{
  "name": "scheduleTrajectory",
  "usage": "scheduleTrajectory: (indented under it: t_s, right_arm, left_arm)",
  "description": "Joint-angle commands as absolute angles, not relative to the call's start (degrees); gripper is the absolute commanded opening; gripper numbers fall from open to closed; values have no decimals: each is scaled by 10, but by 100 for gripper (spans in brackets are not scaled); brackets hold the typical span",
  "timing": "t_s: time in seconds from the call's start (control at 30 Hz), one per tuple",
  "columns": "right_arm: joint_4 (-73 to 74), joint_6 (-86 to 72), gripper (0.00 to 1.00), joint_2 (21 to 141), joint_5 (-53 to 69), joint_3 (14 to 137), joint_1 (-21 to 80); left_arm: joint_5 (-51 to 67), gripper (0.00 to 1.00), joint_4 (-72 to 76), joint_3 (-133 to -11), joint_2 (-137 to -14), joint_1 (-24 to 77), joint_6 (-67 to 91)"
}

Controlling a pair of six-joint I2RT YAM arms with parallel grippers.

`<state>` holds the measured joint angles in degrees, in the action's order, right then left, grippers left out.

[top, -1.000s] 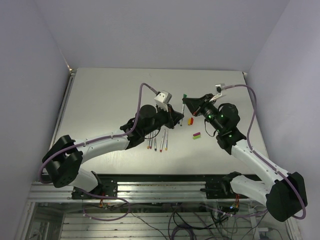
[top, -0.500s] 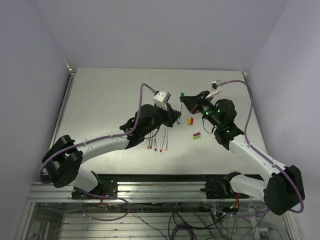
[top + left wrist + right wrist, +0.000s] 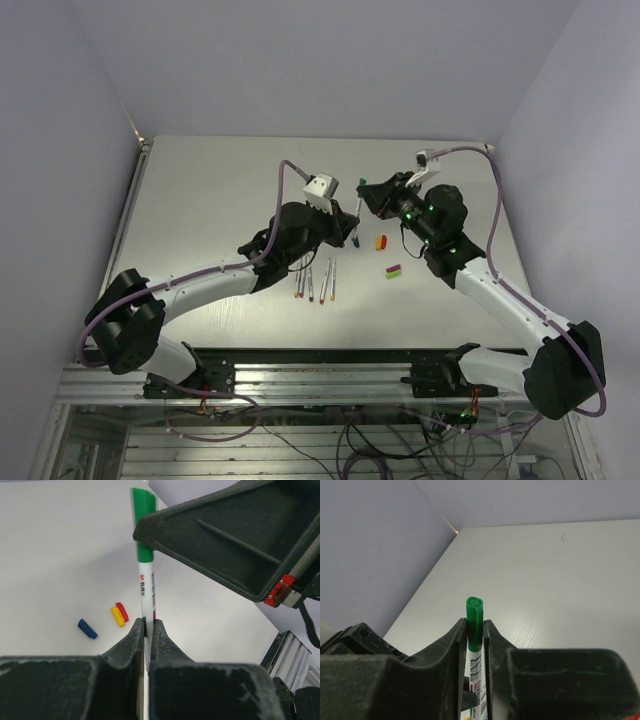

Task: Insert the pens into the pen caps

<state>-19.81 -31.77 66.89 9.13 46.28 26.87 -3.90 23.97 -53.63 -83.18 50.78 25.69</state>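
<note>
Next I need to move my left gripper left in the top view, tilt it down, lower it and release the capped pen, since bare table lies below there.
My left gripper (image 3: 148, 622) is shut on the white body of a pen (image 3: 148, 597) and holds it upright above the table. A green cap (image 3: 144, 530) sits on the pen's upper end. My right gripper (image 3: 475, 625) is shut on that green cap (image 3: 474, 615), with the pen body (image 3: 476, 672) running down between its fingers. In the top view the two grippers meet at mid table, left (image 3: 352, 228) and right (image 3: 366, 190). Blue (image 3: 87, 628), yellow (image 3: 117, 616) and red (image 3: 122, 611) caps lie on the table below.
Several uncapped pens (image 3: 318, 282) lie side by side on the table near the left arm. Yellow and red caps (image 3: 380, 241) lie together under the right arm, and two more caps (image 3: 393, 270), greenish and purple, lie nearer. Walls border the table at both sides and the back.
The right gripper moved left and farther back with the green cap. The left gripper moved the pen along with it. The cap now sits over the pen's end.
</note>
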Motion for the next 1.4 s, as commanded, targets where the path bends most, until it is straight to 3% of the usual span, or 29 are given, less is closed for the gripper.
scheduleTrajectory:
  t_s: [0.0,0.33,0.47,0.53,0.73,0.9,1.37]
  right_arm:
    - [-121,-291,22,675,63,512,278]
    - [-108,-238,52,598,-56,559,278]
    - [-56,-251,75,584,-89,550,278]
    - [-29,-259,81,586,-102,542,278]
    - [18,-265,80,603,-128,521,278]
    - [59,-273,73,622,-169,519,278]
    - [61,-286,65,593,-203,463,278]
  left_arm:
    - [-55,7,291,-553,-831,502,256]
    - [-90,7,232,-527,-874,488,290]
    - [-95,7,207,-538,-889,449,293]
    - [-91,7,194,-547,-901,421,294]
    - [-103,7,77,-632,-981,342,294]
    - [-129,7,-10,-725,-1081,317,275]
    - [-97,7,-72,-853,-1235,263,283]
